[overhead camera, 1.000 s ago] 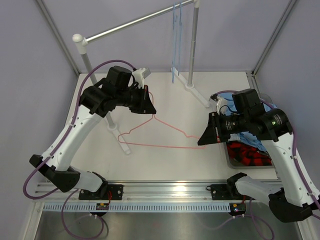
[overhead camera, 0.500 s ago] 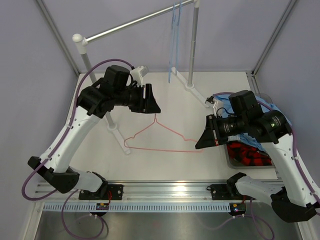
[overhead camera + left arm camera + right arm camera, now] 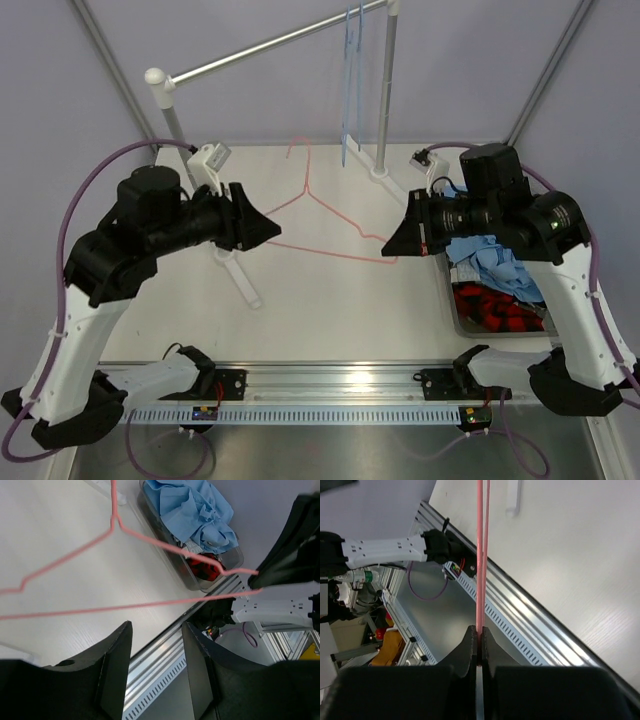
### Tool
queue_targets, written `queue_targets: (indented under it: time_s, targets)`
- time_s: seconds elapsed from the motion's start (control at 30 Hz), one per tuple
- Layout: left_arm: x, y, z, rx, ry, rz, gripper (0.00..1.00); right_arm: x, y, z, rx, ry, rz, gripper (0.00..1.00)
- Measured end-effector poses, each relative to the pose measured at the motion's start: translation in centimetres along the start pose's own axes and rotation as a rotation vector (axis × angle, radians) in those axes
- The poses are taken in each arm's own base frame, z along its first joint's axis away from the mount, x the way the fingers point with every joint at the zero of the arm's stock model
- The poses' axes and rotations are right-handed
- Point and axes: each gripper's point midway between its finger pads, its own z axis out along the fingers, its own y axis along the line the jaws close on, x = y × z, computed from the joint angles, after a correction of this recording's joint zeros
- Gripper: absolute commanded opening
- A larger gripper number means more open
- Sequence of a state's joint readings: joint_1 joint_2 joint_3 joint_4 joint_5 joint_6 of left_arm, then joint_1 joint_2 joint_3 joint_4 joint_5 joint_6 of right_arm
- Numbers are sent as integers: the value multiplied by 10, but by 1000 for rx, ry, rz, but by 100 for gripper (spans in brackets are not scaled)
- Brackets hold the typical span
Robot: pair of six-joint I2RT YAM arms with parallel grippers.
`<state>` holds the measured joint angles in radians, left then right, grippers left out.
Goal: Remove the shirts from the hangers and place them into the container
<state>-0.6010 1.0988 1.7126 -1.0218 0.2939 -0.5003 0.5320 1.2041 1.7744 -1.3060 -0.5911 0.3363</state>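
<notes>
The pink hanger goes up and outward in my right gripper next until its hook sits over the silver bar's clear part (image 3: 284,39), then gets released, because it is bare.
In the top view the pink hanger (image 3: 306,175) hangs bare in the air over the table, hook toward the rail. My right gripper (image 3: 389,254) is shut on its right end; the right wrist view shows both pink wires (image 3: 480,555) pinched between the jaws (image 3: 480,631). To the hanger's left, my left gripper (image 3: 272,232) stands open and holds nothing. Its wrist view has the hanger (image 3: 114,522) well ahead of the gripper (image 3: 156,630). The container (image 3: 453,305) at the right holds a light blue shirt (image 3: 492,262) over a red-and-black one (image 3: 497,308). Two light blue hangers (image 3: 350,80) hang on the rail.
A silver rail (image 3: 270,43) slants across the back on two white-based posts (image 3: 385,90); the left post's foot (image 3: 240,278) lies on the table under my left arm. The container (image 3: 194,584) also shows in the left wrist view, with the blue shirt (image 3: 195,510) heaped inside.
My left gripper has opened, let go of the pink hanger's hook and pulled back left. My right gripper has shut on the hanger's end and carried it up toward the rail.
</notes>
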Motion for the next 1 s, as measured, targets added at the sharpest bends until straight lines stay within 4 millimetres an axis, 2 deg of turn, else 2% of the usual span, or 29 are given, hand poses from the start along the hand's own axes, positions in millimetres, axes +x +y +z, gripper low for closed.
queue_targets:
  time_s: [0.13, 0.27, 0.4, 0.57, 0.67, 0.8, 1.0]
  targets:
    - [26, 6, -22, -1, -10, -32, 46, -42, 15, -6, 12, -105, -69, 0]
    - [41, 15, -22, -24, 18, -65, 49, -87, 30, -15, 16, -229, -134, 0]
    - [44, 18, -19, -41, 34, -83, 50, -126, 42, -16, 9, -320, -178, 0]
    - [44, 17, -23, -36, 24, -87, 50, -161, 41, 2, 12, -358, -184, 0]
    - [45, 16, -28, -33, 17, -86, 50, -173, 35, 17, 18, -351, -173, 0]
    - [47, 16, -32, -34, 14, -86, 50, -178, 21, 35, 45, -326, -151, 0]
    - [50, 19, -37, -47, 7, -86, 52, -172, 13, 40, 62, -309, -138, 0]
